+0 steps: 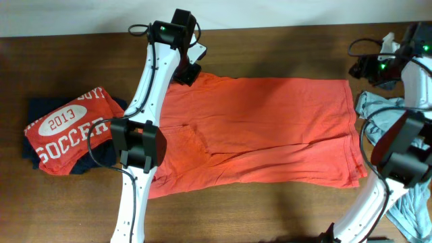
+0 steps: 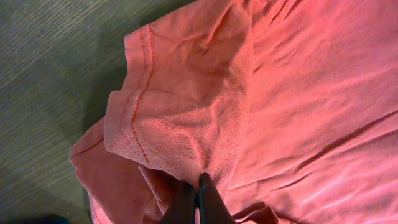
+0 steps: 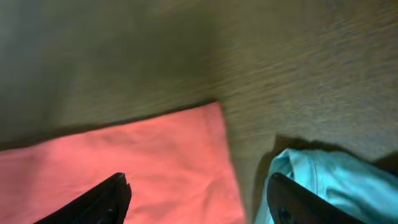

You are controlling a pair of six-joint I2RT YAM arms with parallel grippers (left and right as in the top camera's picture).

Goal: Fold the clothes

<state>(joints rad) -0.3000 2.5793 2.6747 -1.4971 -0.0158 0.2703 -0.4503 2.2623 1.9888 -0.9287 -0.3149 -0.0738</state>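
The shirt's opposite corner is already pinched by my left gripper, so next I will move my right gripper down and toward the left in the overhead view onto the shirt's free far corner (image 1: 347, 83) (image 3: 213, 113).
An orange-red shirt (image 1: 263, 128) lies spread across the middle of the table. My left gripper (image 1: 190, 70) is at its far left corner, shut on a fold of the shirt's sleeve (image 2: 180, 124), seen close in the left wrist view where the fingers (image 2: 198, 186) pinch the cloth. My right gripper (image 1: 372, 69) is open and empty above the table beside the shirt's far right corner (image 3: 205, 124); its fingers (image 3: 199, 186) straddle the shirt's edge and a light blue garment (image 3: 323, 180).
A folded red "2013 Soccer" shirt (image 1: 64, 128) lies on dark blue cloth at the left. The crumpled light blue garment (image 1: 405, 162) lies at the right edge under the right arm. The table (image 1: 283, 202) is dark wood.
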